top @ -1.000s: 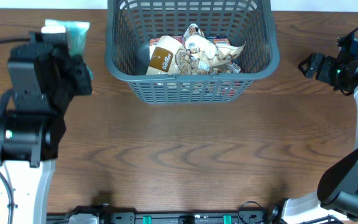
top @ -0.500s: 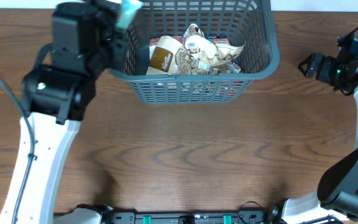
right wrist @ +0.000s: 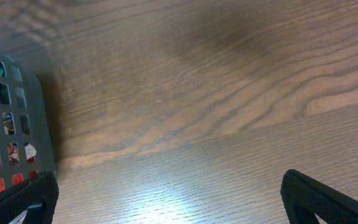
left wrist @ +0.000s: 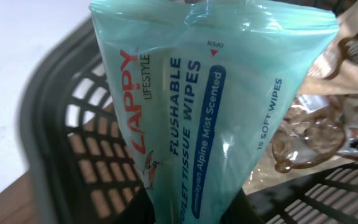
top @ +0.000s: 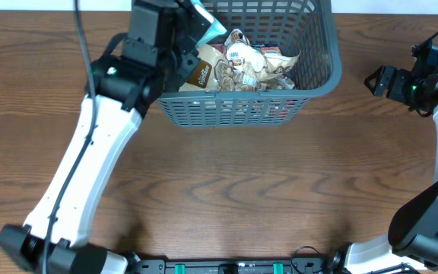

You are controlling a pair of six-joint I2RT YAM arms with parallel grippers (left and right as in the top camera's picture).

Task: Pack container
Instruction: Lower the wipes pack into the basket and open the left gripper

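Note:
The wipes pack, still hanging high beside the basket's bare end, comes down inside that end by the snack packs next, and my left gripper releases it.
The container (top: 333,72) is a dark grey slotted basket at the back centre, with brown and white snack packs (top: 242,65) lying in it. My left gripper (top: 195,24) hangs over the basket's left part, shut on a teal pack of flushable wipes (top: 210,21). In the left wrist view the wipes pack (left wrist: 197,112) rises from between the jaws of the left gripper (left wrist: 191,210), with the basket wall (left wrist: 61,130) behind it and the snack packs (left wrist: 309,130) to the right. My right gripper (top: 379,80) stands open to the right of the basket, holding nothing.
The right wrist view shows bare wooden table (right wrist: 197,106) between the right gripper's wide-apart fingers (right wrist: 328,199), and the basket's corner (right wrist: 14,118) at the left. The left arm (top: 90,167) stretches diagonally from the front left to the basket.
My left arm has swung right from the table's far left, carrying the teal wipes pack over the basket's left rim. The right arm has not moved.

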